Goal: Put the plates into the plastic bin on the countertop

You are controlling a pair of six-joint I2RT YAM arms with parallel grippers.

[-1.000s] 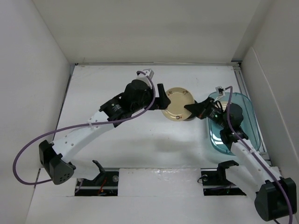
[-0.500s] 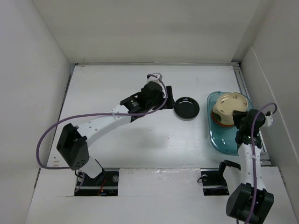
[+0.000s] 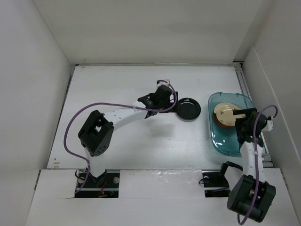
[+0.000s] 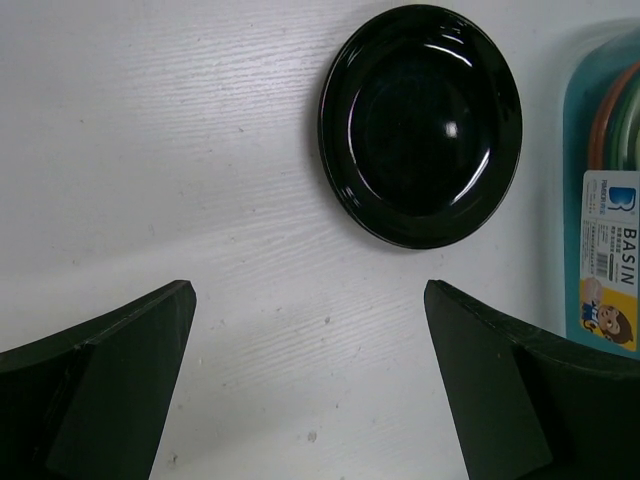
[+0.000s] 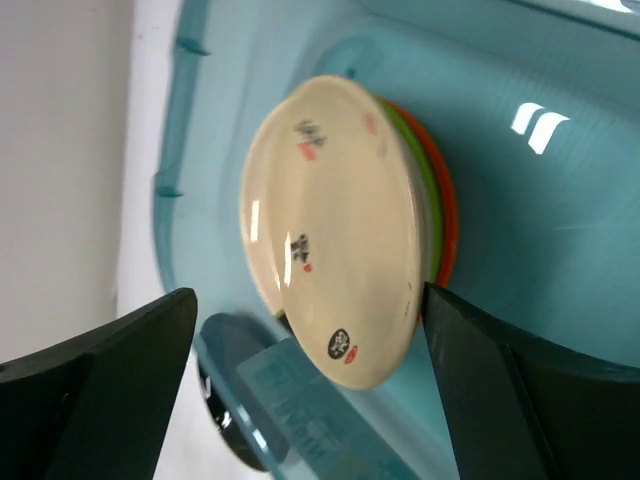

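My left gripper moves down toward the right in the top view next, onto the black plate's nearest rim. Its open fingers straddle only bare countertop.
A glossy black plate (image 3: 188, 108) (image 4: 420, 125) lies flat on the white countertop (image 3: 141, 146). My left gripper (image 3: 173, 103) (image 4: 310, 380) hovers just left of it, open, with only bare surface between its fingers. The teal plastic bin (image 3: 233, 139) (image 5: 520, 200) stands at the right. Inside it a cream plate with dark marks (image 3: 225, 114) (image 5: 335, 230) tops a stack showing a lime green rim (image 5: 425, 200) and an orange rim (image 5: 448, 215). My right gripper (image 3: 240, 120) (image 5: 310, 380) stands open over the bin, its jaws wide either side of the cream plate's near edge.
White walls enclose the countertop on three sides. The bin's labelled left wall (image 4: 610, 260) lies just right of the black plate. That plate shows dimly through the bin wall (image 5: 225, 400) in the right wrist view. The arm bases stand at the near edge.
The cream plate went from the middle of the counter into the bin, first tilted, now flatter on the stack. My right gripper opened off it. The left gripper stayed open and now sits beside the uncovered black plate.
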